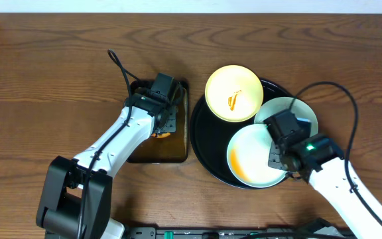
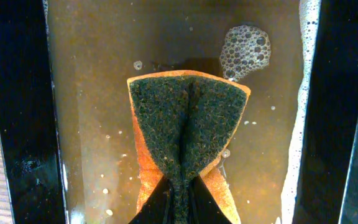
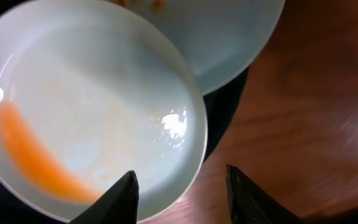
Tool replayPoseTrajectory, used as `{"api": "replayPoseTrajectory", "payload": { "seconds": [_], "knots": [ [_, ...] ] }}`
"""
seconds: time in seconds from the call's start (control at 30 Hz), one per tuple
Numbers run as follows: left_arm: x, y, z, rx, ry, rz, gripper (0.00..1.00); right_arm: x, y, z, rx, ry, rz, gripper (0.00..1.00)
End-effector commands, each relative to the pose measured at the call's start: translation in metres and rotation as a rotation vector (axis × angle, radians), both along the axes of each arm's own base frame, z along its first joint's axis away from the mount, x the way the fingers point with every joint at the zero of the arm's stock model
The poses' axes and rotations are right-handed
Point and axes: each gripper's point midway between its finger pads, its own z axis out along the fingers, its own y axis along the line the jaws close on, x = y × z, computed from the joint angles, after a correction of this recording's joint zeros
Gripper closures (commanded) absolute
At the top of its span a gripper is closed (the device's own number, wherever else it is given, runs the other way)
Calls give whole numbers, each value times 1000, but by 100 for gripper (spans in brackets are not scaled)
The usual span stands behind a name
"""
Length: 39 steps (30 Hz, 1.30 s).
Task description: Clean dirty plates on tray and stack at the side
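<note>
Next, the right gripper moves down and slightly back onto the front plate's rim [image 1: 285,174] opposite the orange smear.
A round black tray [image 1: 204,143] holds three plates. A pale yellow plate [image 1: 234,93] with an orange smear sits at its back. A mint-blue plate [image 1: 254,156] with an orange smear lies at the front and overlaps a second mint-blue plate [image 1: 304,109] at the right. My right gripper [image 1: 278,158] is open and straddles the front plate's right rim [image 3: 194,162], one finger over the plate and one outside it. My left gripper [image 1: 164,126] is shut on a folded green-and-orange sponge [image 2: 188,134] over brown soapy water.
A rectangular dark pan [image 1: 158,153] of brown water with foam [image 2: 244,50] stands left of the tray. Wooden table [image 1: 45,79] surrounds both. Black cables run along the top of each arm.
</note>
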Motion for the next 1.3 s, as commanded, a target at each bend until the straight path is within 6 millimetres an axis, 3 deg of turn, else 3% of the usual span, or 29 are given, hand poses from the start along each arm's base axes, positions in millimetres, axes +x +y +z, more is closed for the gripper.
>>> {"api": "replayPoseTrajectory", "payload": {
  "seconds": [0.0,0.37,0.6,1.07,1.27],
  "knots": [
    [0,0,0,-5,-1,4,92,-17,7,-19,147,79,-133,57],
    [0,-1,0,-11,2,3,92,-38,5,-59,191,136,-248,59],
    [0,-1,0,-11,2,3,92,-33,7,-82,237,80,-325,67],
    [0,-1,0,-12,2,6,92,-26,10,-83,253,48,-319,99],
    [0,-1,0,-12,2,5,92,-15,14,-78,263,12,-259,99]
  ]
}}
